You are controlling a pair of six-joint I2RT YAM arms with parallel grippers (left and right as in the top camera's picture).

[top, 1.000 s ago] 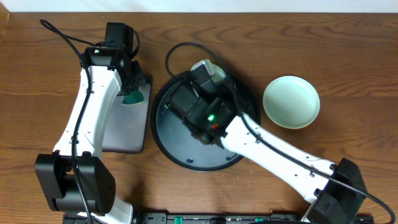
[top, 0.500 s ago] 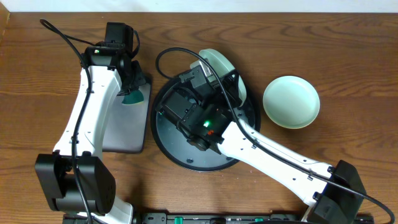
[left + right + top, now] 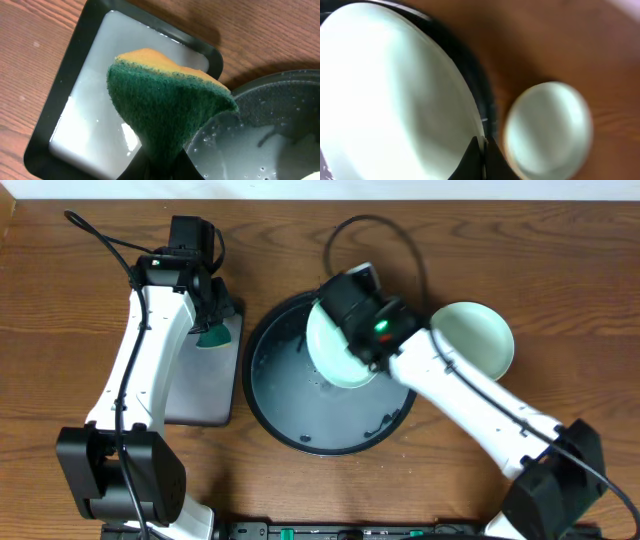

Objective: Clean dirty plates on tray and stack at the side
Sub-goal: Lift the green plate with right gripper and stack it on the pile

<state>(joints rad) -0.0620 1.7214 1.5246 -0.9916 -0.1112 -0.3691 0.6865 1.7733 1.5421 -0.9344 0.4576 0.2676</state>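
Note:
The second mint plate [image 3: 473,341] [image 3: 548,131] lies at the side. I will next swing my right gripper past the edge of the black tray, level the tilted plate and lower it onto that mint plate.
My right gripper [image 3: 483,150] is shut on the rim of a pale mint plate [image 3: 335,352] and holds it tilted above the right half of the round black tray [image 3: 290,395]; the plate fills the left of the right wrist view [image 3: 390,85]. A second mint plate [image 3: 478,340] lies on the table right of the tray, also blurred in the right wrist view [image 3: 547,130]. My left gripper [image 3: 162,162] is shut on the green and orange sponge [image 3: 165,107], held over the grey tray. The yellow plate is out of view.
The grey rectangular tray [image 3: 205,370] with black rim holds milky water left of the black tray; it also shows in the left wrist view [image 3: 95,100]. The black tray's floor is wet with droplets [image 3: 280,130]. A cable [image 3: 385,230] loops behind the right arm.
My right arm has swung right and turned the mint plate from the tray's back right edge in toward its middle. The left arm has not moved.

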